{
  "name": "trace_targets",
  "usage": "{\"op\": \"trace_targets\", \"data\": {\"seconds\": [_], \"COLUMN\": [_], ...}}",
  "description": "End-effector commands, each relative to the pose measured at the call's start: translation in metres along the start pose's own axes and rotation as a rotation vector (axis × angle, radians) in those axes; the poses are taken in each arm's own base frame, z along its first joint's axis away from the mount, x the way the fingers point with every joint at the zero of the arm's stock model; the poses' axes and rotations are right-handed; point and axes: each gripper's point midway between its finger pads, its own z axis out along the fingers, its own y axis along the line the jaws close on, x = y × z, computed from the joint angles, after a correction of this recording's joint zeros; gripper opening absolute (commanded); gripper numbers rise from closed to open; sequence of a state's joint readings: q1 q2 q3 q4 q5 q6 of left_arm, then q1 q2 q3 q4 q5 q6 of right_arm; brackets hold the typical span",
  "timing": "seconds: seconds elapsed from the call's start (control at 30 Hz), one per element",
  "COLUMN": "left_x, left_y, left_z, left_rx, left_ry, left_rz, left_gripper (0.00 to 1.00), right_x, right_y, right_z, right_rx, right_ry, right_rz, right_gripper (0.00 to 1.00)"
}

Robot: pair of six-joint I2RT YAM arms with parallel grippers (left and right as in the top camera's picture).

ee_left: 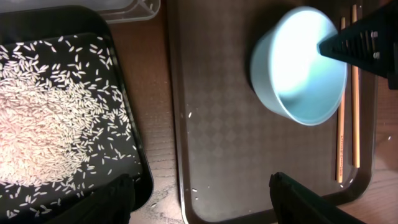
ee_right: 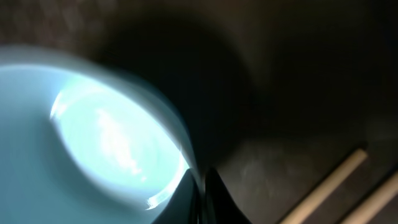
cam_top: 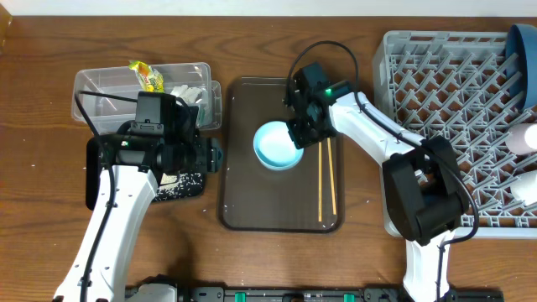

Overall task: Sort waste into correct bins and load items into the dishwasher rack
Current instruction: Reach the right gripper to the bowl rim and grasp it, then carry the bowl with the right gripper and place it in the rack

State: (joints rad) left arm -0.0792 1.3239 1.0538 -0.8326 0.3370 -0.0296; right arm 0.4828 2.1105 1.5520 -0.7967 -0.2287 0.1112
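Note:
My right gripper lifts the bowl [cam_top: 278, 145] across next to release it in the slots [cam_top: 481, 84] beside the blue plate, since they lie right of my right gripper in the overhead view.
The light-blue bowl [cam_top: 278, 145] is held up above the dark brown serving tray [cam_top: 243, 201]. My right gripper [cam_top: 300, 132] is shut on the bowl's right rim [ee_right: 186, 158]; one finger is inside, one outside. The wooden chopsticks [cam_top: 325, 178] lie on the tray to the right of the bowl, seen also in the left wrist view [ee_left: 347, 93]. My left gripper [ee_left: 202, 199] is open and empty over the gap between the black tray [ee_left: 140, 155] and the serving tray. Loose rice [ee_left: 50, 118] fills the black tray. The snack wrapper [cam_top: 148, 76] and tissue [cam_top: 186, 91] lie in the clear tub [cam_top: 101, 88].
The grey dishwasher rack [cam_top: 436, 92] stands at the right, with the blue plate [cam_top: 523, 50] upright at its far right and a pink cup [cam_top: 523, 138] and pale-green cup [cam_top: 526, 184] at its right edge. A few rice grains [ee_left: 190, 114] lie on the serving tray.

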Motion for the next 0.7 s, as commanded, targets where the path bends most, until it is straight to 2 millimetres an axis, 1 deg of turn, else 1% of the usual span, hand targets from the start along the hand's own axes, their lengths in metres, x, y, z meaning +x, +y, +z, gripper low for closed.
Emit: {"op": "trace_targets", "data": {"seconds": [0.0,0.07,0.13,0.23,0.33,0.37,0.47,0.5,0.57,0.67], "left_x": [0.000,0.000,0.000,0.000,0.000,0.000,0.000,0.000,0.000,0.000], "left_y": [0.001,0.001,0.001,0.001,0.001,0.001,0.001,0.001,0.001,0.001], "left_z": [-0.002,-0.002,-0.002,-0.002,-0.002,-0.002,-0.002,-0.002,-0.002,-0.002], "left_rx": [-0.001,-0.001,-0.001,-0.001,-0.001,-0.001,-0.001,-0.001,-0.001,0.000], "left_ry": [-0.003,-0.004,-0.004,-0.003,-0.003,-0.004,-0.004,-0.004,-0.004,-0.004], "left_rz": [-0.006,-0.006,-0.006,-0.006,-0.007,-0.006,-0.006,-0.006,-0.006,-0.006], "left_gripper": [0.73,0.72,0.73,0.72,0.73,0.72,0.72,0.73,0.72,0.73], "right_x": [-0.004,-0.007,-0.012,-0.022,-0.037,-0.043,-0.052,-0.053,-0.052,-0.042], "right_y": [-0.004,-0.008,-0.016,-0.037,-0.071,-0.087,-0.127,-0.143,-0.170,-0.212], "right_z": [0.003,-0.001,-0.009,-0.035,-0.083,-0.107,-0.169,-0.193,-0.232,-0.291], "right_rx": [0.028,0.029,0.039,0.093,0.215,0.286,0.511,0.614,0.797,1.123], "right_ry": [-0.013,-0.027,-0.048,-0.113,-0.228,-0.285,-0.414,-0.454,-0.511,-0.559], "right_rz": [0.048,0.055,0.070,0.075,0.096,0.098,0.097,0.105,0.138,0.228], "right_gripper": [0.01,0.01,0.01,0.01,0.01,0.01,0.01,0.01,0.01,0.01]}}
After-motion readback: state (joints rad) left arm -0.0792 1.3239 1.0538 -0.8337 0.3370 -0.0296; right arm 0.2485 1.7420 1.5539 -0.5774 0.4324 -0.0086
